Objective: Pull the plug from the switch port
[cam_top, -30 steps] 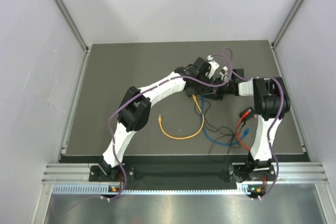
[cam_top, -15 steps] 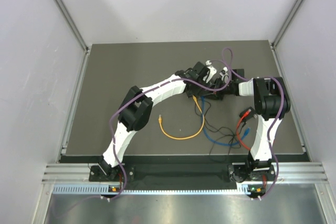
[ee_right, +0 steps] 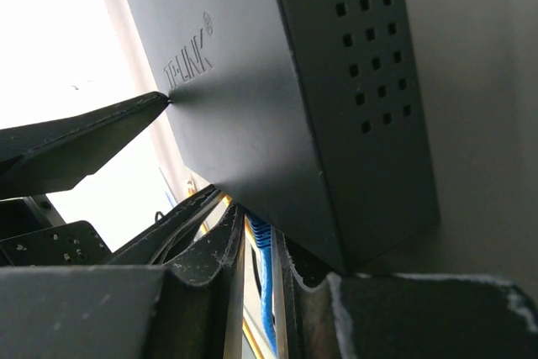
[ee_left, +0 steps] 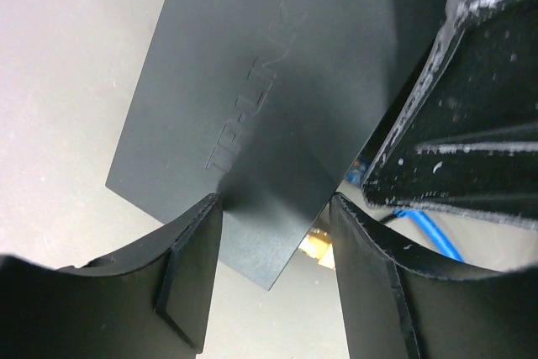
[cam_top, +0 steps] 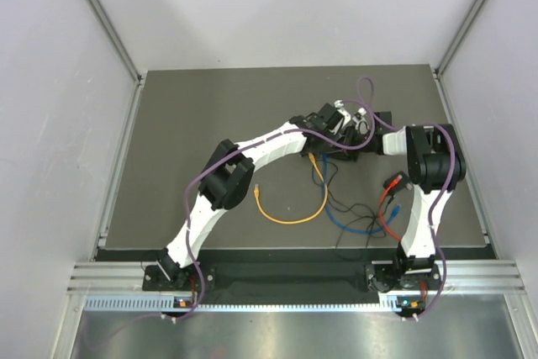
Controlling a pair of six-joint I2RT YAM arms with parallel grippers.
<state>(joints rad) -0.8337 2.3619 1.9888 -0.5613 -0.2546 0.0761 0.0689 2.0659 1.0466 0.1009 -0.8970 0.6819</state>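
Observation:
My right gripper should next back away from the socket's edge, then move toward the red cable over open mat.
The switch (ee_left: 277,81) is a flat matte-black box with a raised logo on top; in the top view both grippers mostly hide it. My left gripper (ee_left: 274,199) stands open over one corner of it, and one fingertip (ee_right: 160,100) touches the top face near the logo. My right gripper (ee_right: 262,233) comes in low at the socket edge and is shut on the blue plug (ee_right: 264,250), which sits against the switch's edge. In the top view the left gripper (cam_top: 340,118) and the right gripper (cam_top: 351,144) meet over the switch.
A yellow cable (cam_top: 290,218) loops on the dark mat (cam_top: 185,140) in front of the switch; its gold plug (ee_left: 315,245) shows at the socket edge. The blue cable (cam_top: 353,224), a red cable (cam_top: 388,206) and a thin black wire (cam_top: 343,201) tangle near the right arm.
My left arm has stretched further right and its gripper has come down onto the switch, jaws a little narrower. The right gripper has stayed shut on the blue plug.

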